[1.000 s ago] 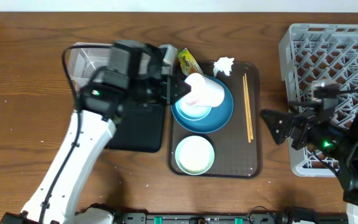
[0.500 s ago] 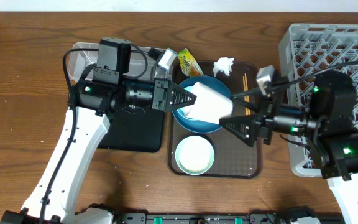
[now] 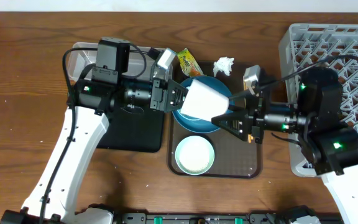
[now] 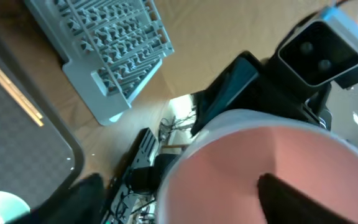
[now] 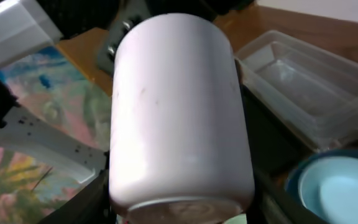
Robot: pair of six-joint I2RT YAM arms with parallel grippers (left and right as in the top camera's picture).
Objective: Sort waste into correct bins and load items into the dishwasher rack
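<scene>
My right gripper will next swing to the empty rack's near corner (image 3: 303,163), below and to its right in the overhead view, then lower the cup (image 3: 205,99) and let go.
The pink-white cup (image 3: 205,99) hangs on its side above the blue plate (image 3: 188,122). My right gripper (image 3: 224,118) is shut on its base end; in the right wrist view the dark fingers (image 5: 89,200) press both sides of the cup (image 5: 179,112). My left gripper (image 3: 180,99) stands open at the cup's mouth, one finger (image 4: 303,200) inside the pink hollow (image 4: 260,162) without pinching. The light blue bowl (image 5: 335,186) rests on the plate. A pale bowl (image 3: 194,155), snack wrapper (image 3: 189,62), tissue (image 3: 224,65) and chopsticks (image 4: 11,86) lie on the brown tray (image 3: 253,163).
The grey dishwasher rack (image 3: 328,43) stands at the right edge, behind my right arm. A clear tub (image 3: 82,59) sits at the back left with the black tray (image 3: 135,134) in front of it, both under my left arm.
My left gripper's jaws have sprung open off the cup. My right gripper has come in from the right and closed round its base. The cup has barely shifted.
</scene>
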